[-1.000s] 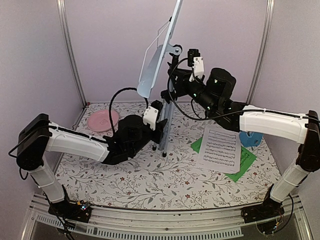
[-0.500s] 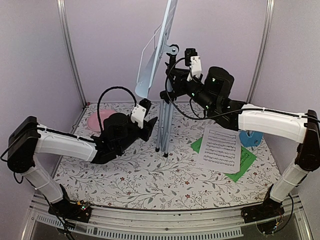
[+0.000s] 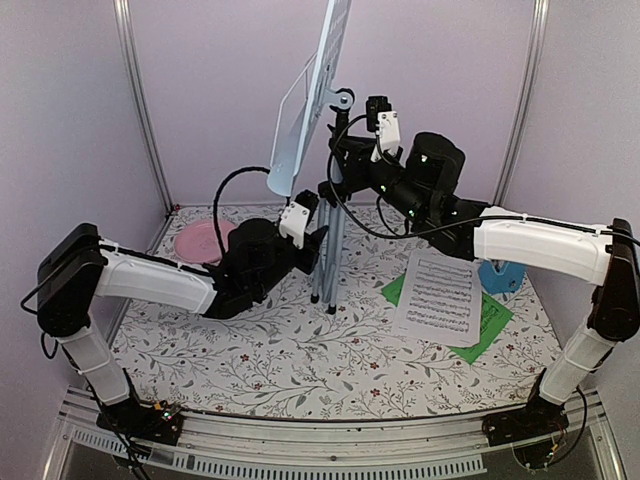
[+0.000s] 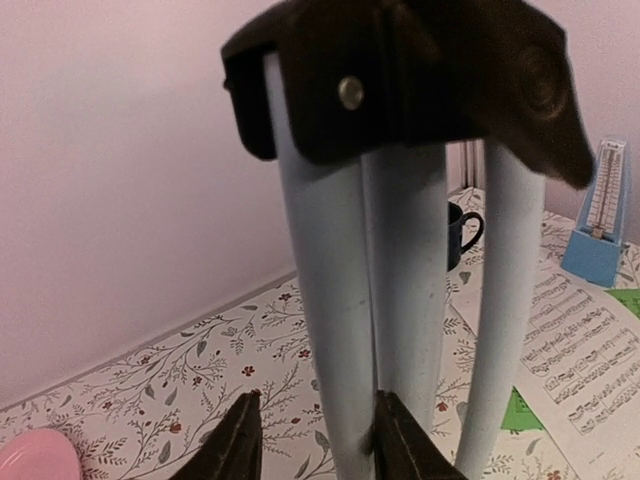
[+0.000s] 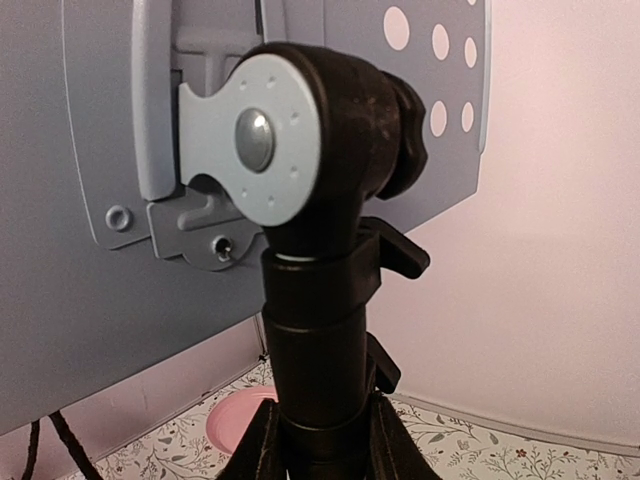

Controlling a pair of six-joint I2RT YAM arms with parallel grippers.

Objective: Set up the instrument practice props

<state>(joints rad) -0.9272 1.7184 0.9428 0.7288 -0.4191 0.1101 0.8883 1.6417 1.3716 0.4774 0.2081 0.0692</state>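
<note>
Clear tabletop where the folded legs can spread lies to the left in the top view. My right gripper will carry the black post that way next and release it.
The pale perforated music stand [image 3: 305, 100] stands upright mid-table on its folded silver tripod legs [image 3: 330, 255]. My right gripper [image 3: 338, 168] is shut on the stand's black post [image 5: 320, 330], just below the tilt joint. My left gripper [image 3: 318, 243] is open around one tripod leg [image 4: 335, 330]; the right finger touches the leg and the left finger stands apart from it. A white sheet-music page [image 3: 437, 295] lies on a green page [image 3: 490, 322] at the right. The blue pyramid metronome [image 3: 500, 276] stands behind them and also shows in the left wrist view [image 4: 600, 225].
A pink plate [image 3: 203, 240] lies at the back left. A dark blue mug [image 4: 458, 232] stands behind the tripod legs. Pale walls and metal frame posts [image 3: 140, 100] close in the back and sides. Cables loop off both wrists near the stand.
My left gripper drew back to the left from the tripod legs, then came back around one leg. The stand's desk has tipped more upright. The right gripper stays on the post.
</note>
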